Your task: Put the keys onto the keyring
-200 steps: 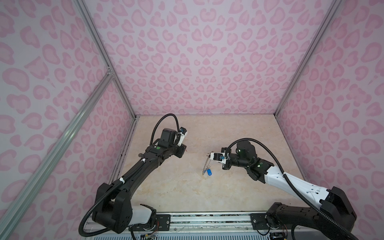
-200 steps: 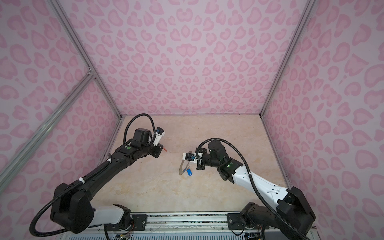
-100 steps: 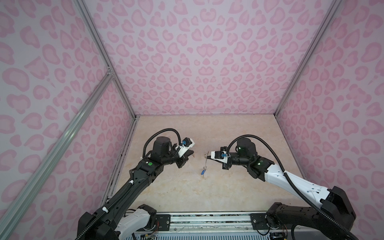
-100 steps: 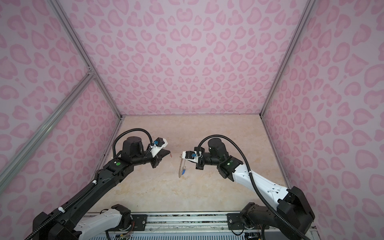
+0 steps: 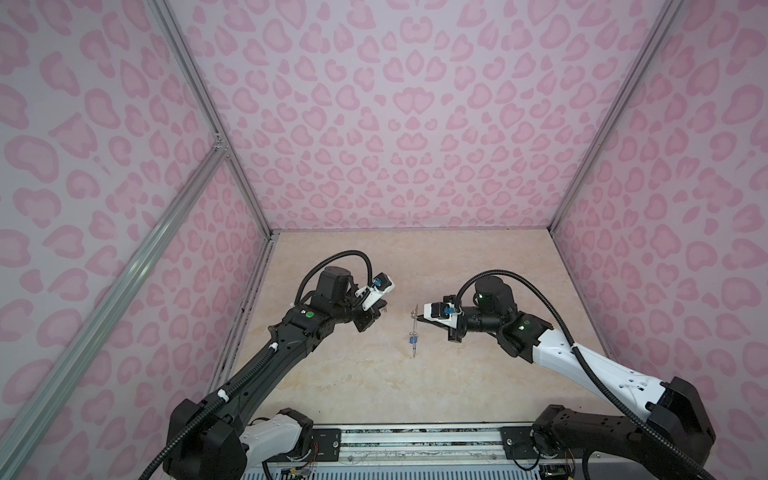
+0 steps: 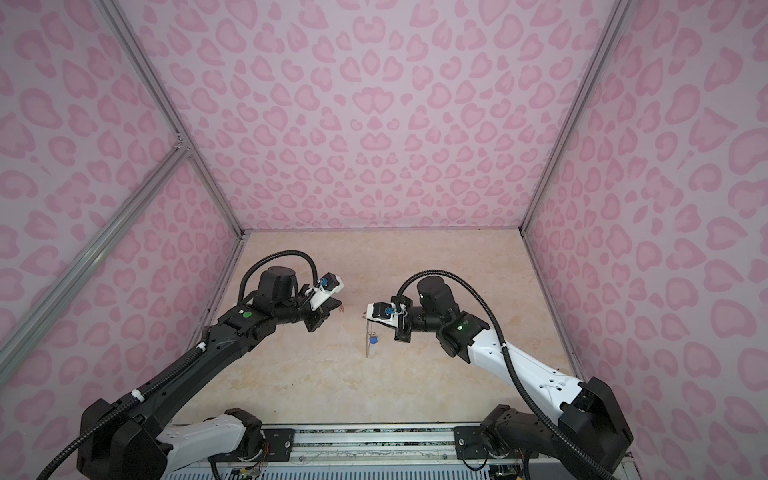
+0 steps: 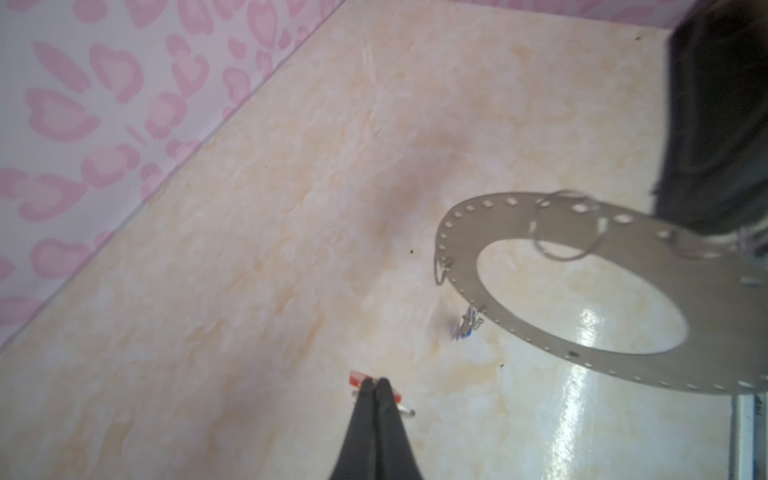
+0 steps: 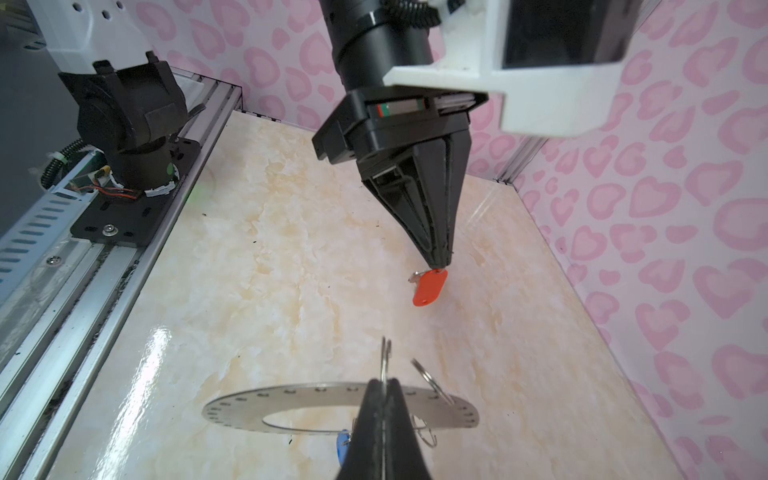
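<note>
My left gripper turns its fingers downward next, lowers the key onto the bare marble tabletop below it, clear of the hanging keyring, and releases it.
My left gripper is shut on the key with the red-orange tag; its silver blade sticks out beside the fingers. My right gripper is shut on a wire loop of the keyring, a flat grey disc held above the table. The blue-tagged key hangs from the disc's rim. In both top views the disc hangs edge-on below the right gripper, and the left gripper faces it a short way to the left.
The beige marble table is walled in by pink patterned panels on three sides. A metal rail with both arm bases runs along the front edge. Other small wire loops sit on the keyring's rim.
The left arm shifted a little toward the middle with the red-tagged key, ending opposite the right gripper. The keyring rose slightly and now hangs edge-on.
</note>
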You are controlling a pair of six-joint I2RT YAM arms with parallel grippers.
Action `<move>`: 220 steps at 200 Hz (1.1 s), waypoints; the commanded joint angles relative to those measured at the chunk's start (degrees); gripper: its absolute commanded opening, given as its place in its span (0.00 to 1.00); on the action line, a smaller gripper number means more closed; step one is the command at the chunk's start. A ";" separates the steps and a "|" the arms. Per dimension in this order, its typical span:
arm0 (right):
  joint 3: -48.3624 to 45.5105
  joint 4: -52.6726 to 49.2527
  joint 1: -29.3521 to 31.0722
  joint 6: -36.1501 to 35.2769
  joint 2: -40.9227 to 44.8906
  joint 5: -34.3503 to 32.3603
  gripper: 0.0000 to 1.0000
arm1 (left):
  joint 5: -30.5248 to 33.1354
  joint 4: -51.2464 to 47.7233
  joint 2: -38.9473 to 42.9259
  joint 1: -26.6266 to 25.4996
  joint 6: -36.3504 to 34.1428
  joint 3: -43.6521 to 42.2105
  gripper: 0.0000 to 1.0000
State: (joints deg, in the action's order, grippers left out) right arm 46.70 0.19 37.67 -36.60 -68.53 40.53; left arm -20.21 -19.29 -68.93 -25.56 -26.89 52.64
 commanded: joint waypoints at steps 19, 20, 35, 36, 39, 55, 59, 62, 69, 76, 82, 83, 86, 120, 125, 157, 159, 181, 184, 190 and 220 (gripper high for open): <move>-1.75 -2.87 -1.41 -1.36 2.14 -1.66 0.00 | 16.30 -10.20 -1.97 0.07 2.99 0.56 0.03; -1.77 -2.89 -1.39 -1.37 2.16 -1.63 0.00 | 16.54 -10.35 -1.99 0.07 3.03 0.50 0.03; -2.04 -3.44 -1.77 -1.80 2.44 -1.69 0.00 | 19.02 -12.91 -2.80 0.11 3.59 -0.23 0.03; -2.04 -3.44 -1.79 -1.85 2.44 -1.69 0.00 | 19.09 -13.02 -2.89 0.09 3.73 -0.29 0.03; -2.03 -3.57 -1.79 -1.89 2.44 -1.62 0.00 | 19.48 -13.42 -3.05 0.14 4.04 -0.41 0.03; -2.03 -3.88 -1.90 -2.33 2.31 -1.36 0.00 | 20.92 -15.27 -4.22 0.13 5.52 -0.86 0.03; -2.00 -4.02 -1.88 -2.41 2.27 -1.25 0.00 | 21.71 -15.64 -4.53 0.03 5.83 -1.02 0.03; -2.03 -4.03 -1.90 -2.49 2.20 -1.20 0.00 | 22.11 -15.94 -4.86 0.09 5.96 -1.05 0.03; -2.04 -4.12 -1.90 -2.59 2.11 -1.03 0.00 | 23.16 -16.63 -5.58 0.12 6.24 -1.20 0.03; -2.13 -4.12 -1.84 -2.67 1.96 -0.82 0.00 | 24.55 -17.35 -6.39 0.12 6.81 -1.23 0.03; -2.22 -4.04 -1.81 -2.69 1.84 -0.65 0.00 | 25.30 -17.96 -7.20 0.15 7.10 -1.16 0.03; -2.27 -4.09 -1.85 -2.69 1.83 -0.64 0.00 | 25.39 -18.06 -7.33 0.16 7.15 -1.15 0.03; -2.31 -4.11 -1.89 -2.75 1.76 -0.56 0.00 | 25.63 -18.27 -7.72 0.06 7.32 -1.07 0.03; -2.46 -4.37 -1.90 -3.63 1.47 -0.27 0.00 | 27.11 -18.57 -12.68 0.07 10.14 0.12 0.03; -2.51 -4.40 -1.86 -3.73 1.47 -0.36 0.00 | 27.35 -18.59 -13.78 0.00 10.70 0.53 0.03; -2.80 -4.45 -2.06 -3.92 1.26 -0.28 0.00 | 27.65 -17.97 -21.40 -0.69 12.97 4.34 0.03; -2.87 -4.42 -2.01 -3.92 1.22 -0.28 0.00 | 27.74 -17.93 -21.84 -0.75 13.00 4.67 0.03; -3.07 -4.35 -2.16 -3.92 0.95 -0.19 0.00 | 27.94 -17.41 -25.93 -1.97 12.94 7.63 0.03; -3.10 -4.30 -2.24 -3.92 0.95 -0.19 0.00 | 27.94 -17.33 -26.51 -2.09 12.85 7.93 0.03; -3.05 -4.28 -2.35 -3.92 0.86 -0.11 0.00 | 27.86 -17.36 -27.49 -2.42 12.76 8.76 0.03; -3.27 -4.15 -3.05 -3.83 0.42 0.22 0.00 | 27.35 -17.39 -31.81 -3.18 11.98 12.05 0.03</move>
State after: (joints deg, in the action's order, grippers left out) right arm 43.83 -5.30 35.07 -40.25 -67.70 39.94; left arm 7.31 -36.25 -98.19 -28.36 -14.66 62.48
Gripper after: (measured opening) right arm 0.047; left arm 0.050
